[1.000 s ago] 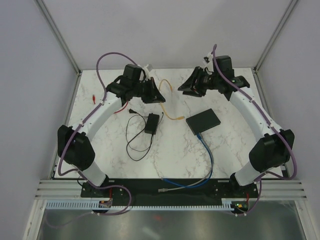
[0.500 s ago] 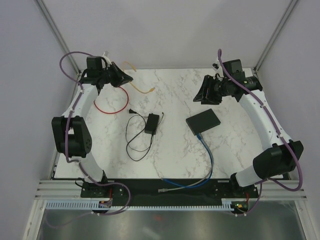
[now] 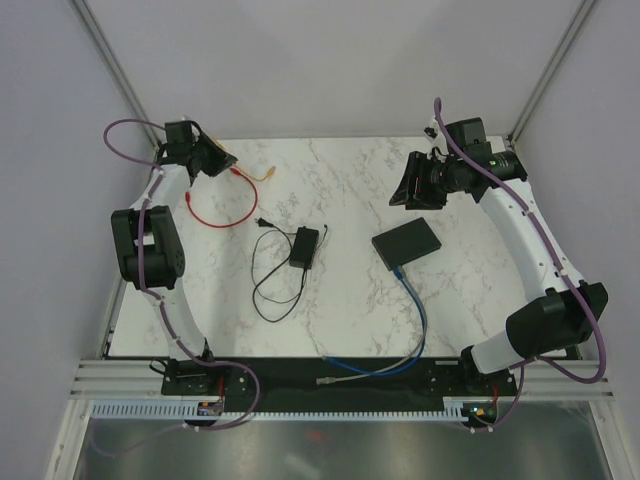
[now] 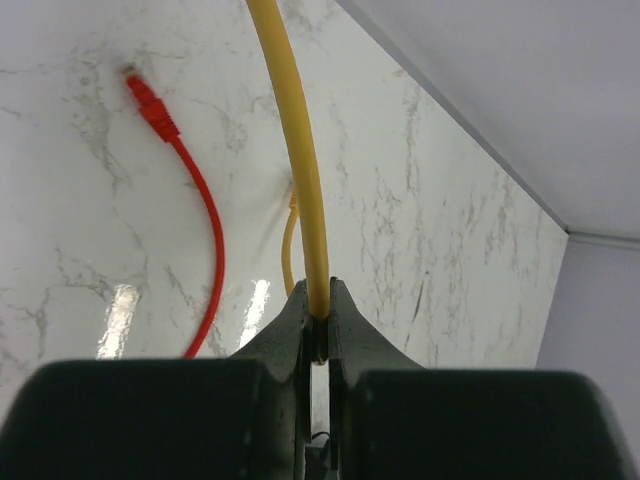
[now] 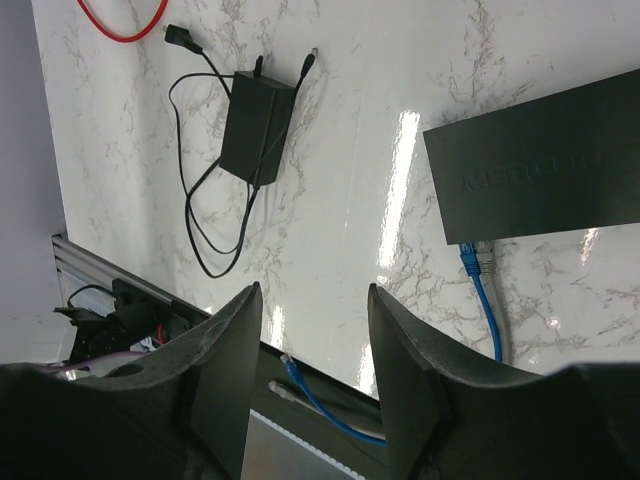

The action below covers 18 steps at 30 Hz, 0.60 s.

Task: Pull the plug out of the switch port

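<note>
The yellow cable's loose end lies clear of the switch. My left gripper lowers and draws back over the red cable's near bend [image 3: 230,224] next, to release the yellow cable.
The switch [image 3: 408,243] is a flat black box on the marble table, right of centre; it also shows in the right wrist view [image 5: 540,160]. A blue plug [image 5: 470,258] and a grey plug [image 5: 488,262] sit in its near edge. My left gripper [image 3: 215,158] is at the back left corner, shut on a yellow cable [image 4: 300,170] pinched between its fingertips [image 4: 292,310]. The yellow cable's free end [image 3: 268,175] lies apart from the switch. My right gripper [image 3: 408,185] is open and empty, above and behind the switch, and shows in its own wrist view [image 5: 312,300].
A black power brick [image 3: 304,246] with a thin black cord lies at mid table. A red cable [image 3: 215,215] loops at the back left. The blue cable [image 3: 415,310] and a grey one run from the switch to the near edge. Frame posts stand at the back corners.
My left arm has swung from mid table to the back left corner, dragging the yellow cable away from the switch. My right gripper moved to the front and right, then held still.
</note>
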{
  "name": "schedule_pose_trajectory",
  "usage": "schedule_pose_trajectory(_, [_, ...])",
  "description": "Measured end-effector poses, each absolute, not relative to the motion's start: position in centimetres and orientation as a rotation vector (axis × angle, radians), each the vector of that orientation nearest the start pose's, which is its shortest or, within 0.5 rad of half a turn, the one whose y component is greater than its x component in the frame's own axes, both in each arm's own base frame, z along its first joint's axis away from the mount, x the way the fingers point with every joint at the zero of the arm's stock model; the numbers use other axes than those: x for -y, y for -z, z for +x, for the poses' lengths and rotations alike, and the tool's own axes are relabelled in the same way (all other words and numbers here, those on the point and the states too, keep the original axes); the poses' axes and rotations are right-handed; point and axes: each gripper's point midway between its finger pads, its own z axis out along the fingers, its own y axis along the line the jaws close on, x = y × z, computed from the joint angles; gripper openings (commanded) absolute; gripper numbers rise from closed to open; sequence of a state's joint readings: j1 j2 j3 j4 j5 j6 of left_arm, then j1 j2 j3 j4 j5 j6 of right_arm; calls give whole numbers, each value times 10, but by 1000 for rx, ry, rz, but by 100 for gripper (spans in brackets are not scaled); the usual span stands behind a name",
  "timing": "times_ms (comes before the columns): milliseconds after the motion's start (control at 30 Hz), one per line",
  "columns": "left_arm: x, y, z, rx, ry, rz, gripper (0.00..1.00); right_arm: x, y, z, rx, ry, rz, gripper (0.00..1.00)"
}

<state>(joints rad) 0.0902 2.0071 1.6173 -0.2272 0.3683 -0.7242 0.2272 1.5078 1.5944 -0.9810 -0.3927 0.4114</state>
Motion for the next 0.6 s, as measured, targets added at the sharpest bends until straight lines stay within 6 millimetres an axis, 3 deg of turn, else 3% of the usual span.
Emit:
schedule_pose_trajectory(367, [-2, -101, 529, -2104, 471, -1042, 2, -160, -254, 328, -2526, -747, 48, 55])
schedule_pose_trajectory(600, [-8, -76, 508, -2077, 392, -1208, 2, -160, -250, 330, -2537, -746, 51, 54])
